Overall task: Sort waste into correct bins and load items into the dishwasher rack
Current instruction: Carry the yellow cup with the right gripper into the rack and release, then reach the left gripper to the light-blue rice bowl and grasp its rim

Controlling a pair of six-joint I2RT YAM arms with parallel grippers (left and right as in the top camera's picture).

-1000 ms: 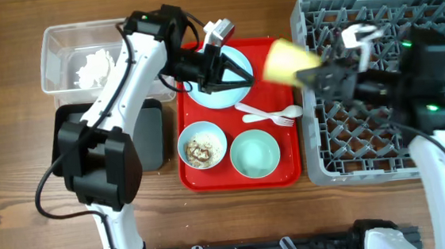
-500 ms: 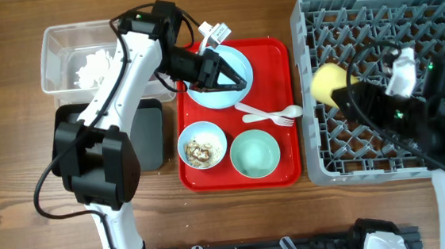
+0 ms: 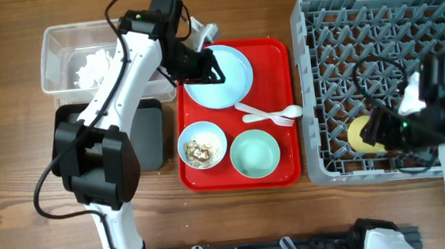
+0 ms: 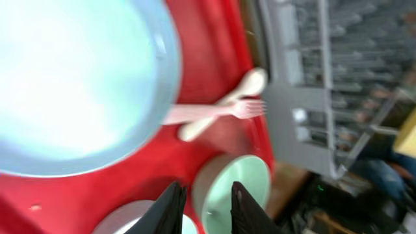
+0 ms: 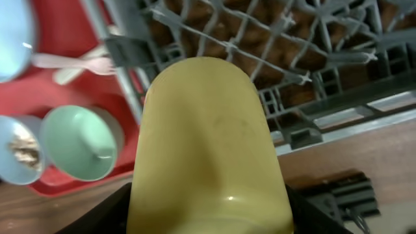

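Note:
My right gripper shifts over the rack's empty near corner (image 3: pixel 336 157) next, below it and to its left in the overhead view, then lowers and releases the cup.
My right gripper (image 3: pixel 378 128) is shut on the yellow cup (image 3: pixel 360 134), which it holds low in the front part of the grey dishwasher rack (image 3: pixel 381 16). In the right wrist view the cup (image 5: pixel 208 130) fills the space between the jaws of this gripper (image 5: pixel 208 218). My left gripper (image 3: pixel 208 68) hovers over the left rim of the light blue plate (image 3: pixel 231 76), open a little and holding nothing. Between its black fingers (image 4: pixel 175 201) I see the mint bowl (image 4: pixel 240 188). A pale pink fork and white spoon (image 3: pixel 269 115) lie crossed beside the plate.
The red serving tray (image 3: pixel 277 56) also carries a bowl with food scraps (image 3: pixel 202 146) and an empty mint bowl (image 3: pixel 254 154). The clear tub (image 3: pixel 57 50) at the back left holds white tissue (image 3: pixel 95 67). The black tray (image 3: pixel 152 138) lies under my left arm.
My right gripper has carried the yellow cup from above the rack's left edge down into its front part. My left gripper has drawn back toward the plate's left rim and its jaws have come closer together.

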